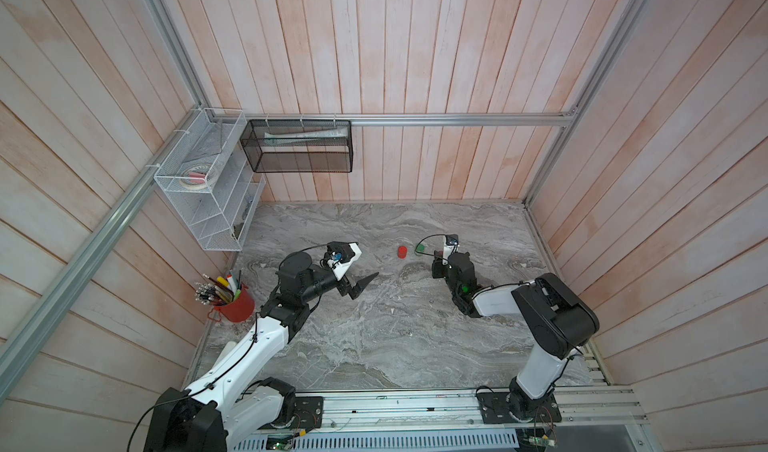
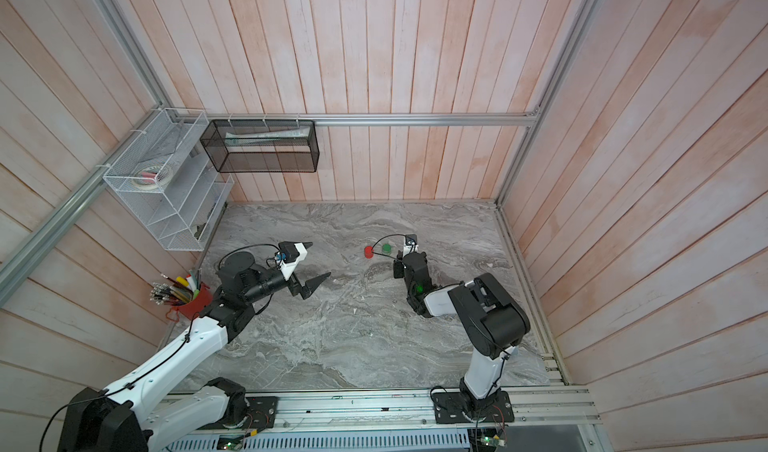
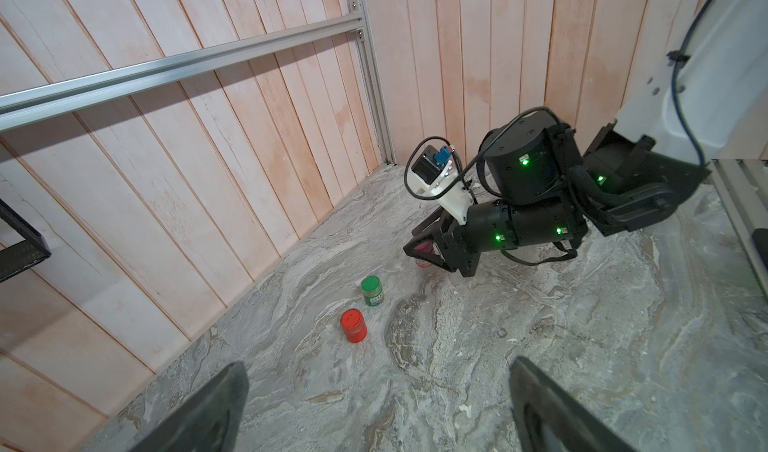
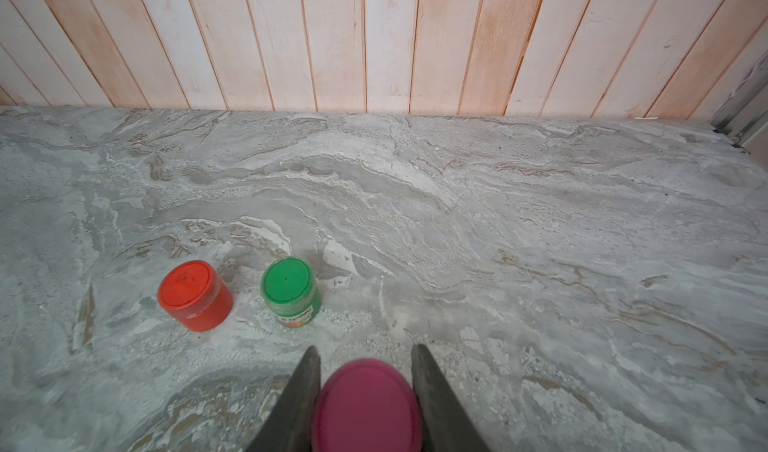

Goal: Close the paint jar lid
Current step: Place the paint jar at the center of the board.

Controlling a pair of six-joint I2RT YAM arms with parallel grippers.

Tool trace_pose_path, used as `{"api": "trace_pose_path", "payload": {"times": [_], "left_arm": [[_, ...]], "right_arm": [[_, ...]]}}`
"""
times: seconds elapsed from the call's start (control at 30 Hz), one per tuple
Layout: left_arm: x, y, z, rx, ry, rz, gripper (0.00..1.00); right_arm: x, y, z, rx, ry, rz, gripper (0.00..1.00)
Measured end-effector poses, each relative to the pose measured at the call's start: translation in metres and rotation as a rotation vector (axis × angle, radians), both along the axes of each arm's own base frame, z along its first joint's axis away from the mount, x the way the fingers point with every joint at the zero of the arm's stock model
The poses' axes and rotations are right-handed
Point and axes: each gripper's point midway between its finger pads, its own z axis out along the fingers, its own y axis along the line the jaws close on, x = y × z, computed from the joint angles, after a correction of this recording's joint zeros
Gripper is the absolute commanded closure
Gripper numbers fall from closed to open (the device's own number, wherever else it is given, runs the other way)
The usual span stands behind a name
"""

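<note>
The paint jar (image 3: 424, 263) shows as a sliver below my right gripper. My right gripper should next move slightly toward the jar with the green lid and down to the table, then let go of the paint jar it holds.
My right gripper (image 4: 365, 348) is shut on a magenta paint jar lid (image 4: 368, 404), one finger against each side of it. In the left wrist view the same gripper (image 3: 424, 251) points left, nearly level with the table, and the lid (image 3: 424, 247) shows pink between its fingers. Only a sliver of the paint jar (image 3: 424, 263) shows beneath; whether the lid is seated on it I cannot tell. My left gripper (image 3: 379, 362) hangs wide open and empty over bare table, well to the left of the jars in a top view (image 1: 368, 261).
A red-lidded jar (image 4: 193, 294) and a green-lidded jar (image 4: 289, 288) stand just left of the held lid, near the back wall. A red cup of pens (image 1: 235, 304) and a white wire rack (image 1: 208, 180) line the left side, and a black mesh basket (image 1: 297, 147) hangs on the back wall.
</note>
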Motion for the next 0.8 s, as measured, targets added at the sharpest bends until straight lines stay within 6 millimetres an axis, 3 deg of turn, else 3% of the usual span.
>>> {"api": "trace_pose_path", "payload": {"times": [0.2,0.47,0.7,0.8], "left_arm": [[0.0,0.0,0.0,-0.002,-0.005,0.0,0.0],[0.0,0.0,0.0,-0.003,-0.009,0.0,0.0],[0.0,0.0,0.003,-0.008,-0.021,0.0,0.0],[0.0,0.0,0.003,-0.009,-0.021,0.0,0.0]], "right_arm": [[0.006,0.005,-0.021,0.016,0.042,0.0,0.88],[0.014,0.01,-0.017,0.067,0.047,-0.002,0.85],[0.009,0.011,-0.043,0.076,0.117,0.0,0.85],[0.009,0.012,-0.044,0.08,0.119,0.002,0.82]]}}
